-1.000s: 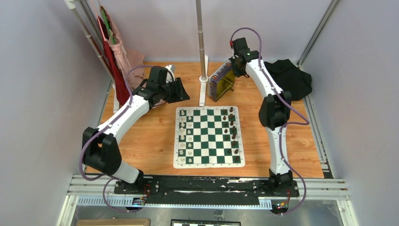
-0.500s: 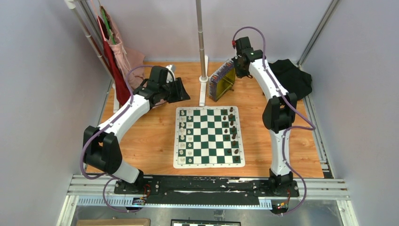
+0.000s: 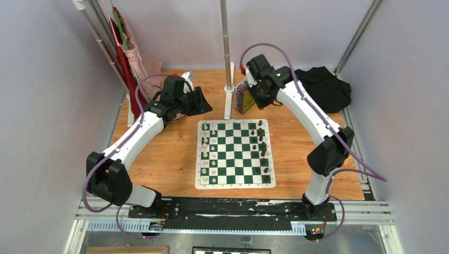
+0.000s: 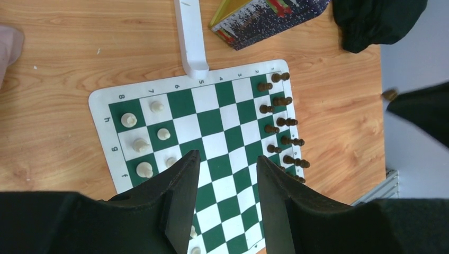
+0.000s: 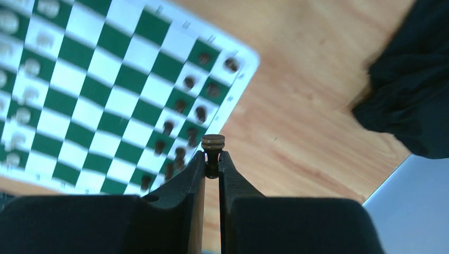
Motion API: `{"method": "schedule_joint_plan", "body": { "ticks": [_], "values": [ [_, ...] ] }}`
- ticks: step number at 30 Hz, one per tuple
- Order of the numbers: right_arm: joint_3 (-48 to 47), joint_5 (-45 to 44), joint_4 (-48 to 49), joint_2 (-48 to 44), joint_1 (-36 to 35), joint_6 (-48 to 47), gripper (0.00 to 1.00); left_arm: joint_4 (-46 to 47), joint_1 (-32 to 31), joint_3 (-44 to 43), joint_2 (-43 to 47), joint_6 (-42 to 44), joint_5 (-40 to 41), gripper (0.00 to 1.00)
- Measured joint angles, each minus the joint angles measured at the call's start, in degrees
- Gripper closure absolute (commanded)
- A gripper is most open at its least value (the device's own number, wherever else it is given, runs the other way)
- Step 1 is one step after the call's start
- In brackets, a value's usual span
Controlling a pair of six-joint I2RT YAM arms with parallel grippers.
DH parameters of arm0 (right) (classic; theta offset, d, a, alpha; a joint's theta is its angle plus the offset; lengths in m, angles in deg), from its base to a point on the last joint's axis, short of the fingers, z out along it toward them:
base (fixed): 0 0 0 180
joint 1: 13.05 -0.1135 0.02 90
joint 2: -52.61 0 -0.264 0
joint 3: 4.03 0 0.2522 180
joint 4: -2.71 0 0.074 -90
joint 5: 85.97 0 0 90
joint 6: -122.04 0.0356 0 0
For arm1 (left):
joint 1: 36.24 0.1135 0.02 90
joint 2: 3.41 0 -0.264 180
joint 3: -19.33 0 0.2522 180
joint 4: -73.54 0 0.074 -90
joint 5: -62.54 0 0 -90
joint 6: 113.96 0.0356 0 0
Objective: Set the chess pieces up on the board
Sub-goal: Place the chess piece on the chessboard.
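Note:
My right gripper moves back over the board and down to the empty white square [image 3: 256, 163] [image 5: 152, 165] between the inner-row brown pieces next, where their row still lacks one.
The green-and-white board [image 3: 235, 182] lies mid-table. Several dark brown chess pieces [image 3: 261, 148] stand along its right side, also seen as chess pieces [image 4: 280, 121] in the left wrist view, and cream pieces [image 3: 206, 153] along its left. My right gripper [image 5: 212, 159] is shut on one dark brown piece [image 5: 213, 144], whose ringed end sticks out past the fingertips; it hangs above the wood just off the board's [image 5: 106, 95] corner. In the top view the right gripper [image 3: 263, 100] is behind the board's far right corner. My left gripper [image 4: 227, 159] is open and empty, high over the board [image 4: 100, 100].
A gold tin [image 3: 243, 98] with a printed side stands behind the board, next to a white pole base [image 3: 229, 103]. A black cloth [image 3: 323, 87] lies at the back right. Red and pink cloths [image 3: 132, 63] hang at the back left.
The right arm has swung left and forward from the tin's right side toward the board's far right corner, still holding the piece. The left arm has shifted slightly.

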Motion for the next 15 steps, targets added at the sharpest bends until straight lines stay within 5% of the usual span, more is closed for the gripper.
{"method": "schedule_joint_plan", "body": {
  "ticks": [15],
  "values": [
    [8.83, 4.83, -16.39, 2.75, -14.73, 2.29, 1.0, 0.0, 0.0, 6.6, 10.12, -0.02, 1.07, 0.51]
  ]
}}
